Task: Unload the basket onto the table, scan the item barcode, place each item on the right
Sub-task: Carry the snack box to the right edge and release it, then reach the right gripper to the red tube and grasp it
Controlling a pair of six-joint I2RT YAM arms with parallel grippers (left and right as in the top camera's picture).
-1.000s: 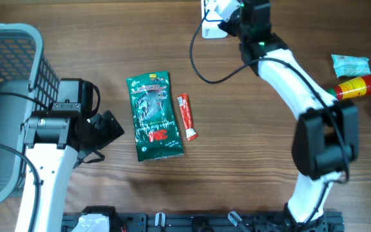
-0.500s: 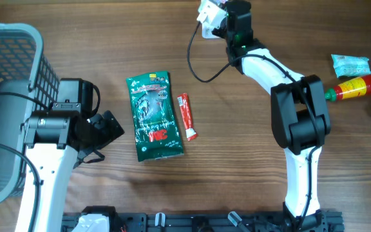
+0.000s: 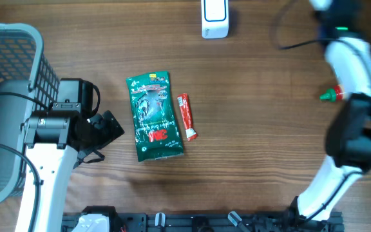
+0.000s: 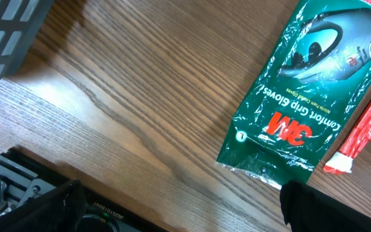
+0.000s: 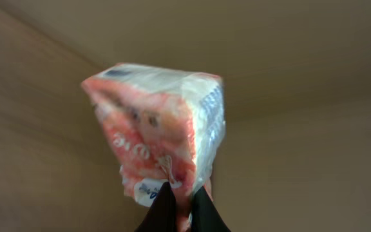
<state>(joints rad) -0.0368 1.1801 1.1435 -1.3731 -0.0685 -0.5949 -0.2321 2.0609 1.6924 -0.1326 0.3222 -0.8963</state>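
Observation:
The red bottle lies aside, clear of the scanner. My right gripper should next swing toward the right in the overhead view and lower the packet there.
In the right wrist view my right gripper (image 5: 180, 193) is shut on the lower edge of a pink-and-white plastic packet (image 5: 156, 122), which hangs in the air before a blurred brown background. In the overhead view that gripper (image 3: 333, 9) is at the top right edge, well right of the white barcode scanner (image 3: 214, 16). My left gripper (image 4: 182, 212) hovers open over bare wood, left of the green 3M gloves pack (image 3: 154, 116). The left gripper (image 3: 108, 129) holds nothing.
A thin red sachet (image 3: 187, 116) lies just right of the green pack (image 4: 314, 90). A grey basket (image 3: 11, 38) fills the left side. A red bottle's green cap (image 3: 329, 96) pokes out from under the right arm (image 3: 356, 58).
The right arm swung from over the scanner to the table's far right, carrying the packet. The scanner is now uncovered, and the arm covers the items at the right. The left arm stayed still.

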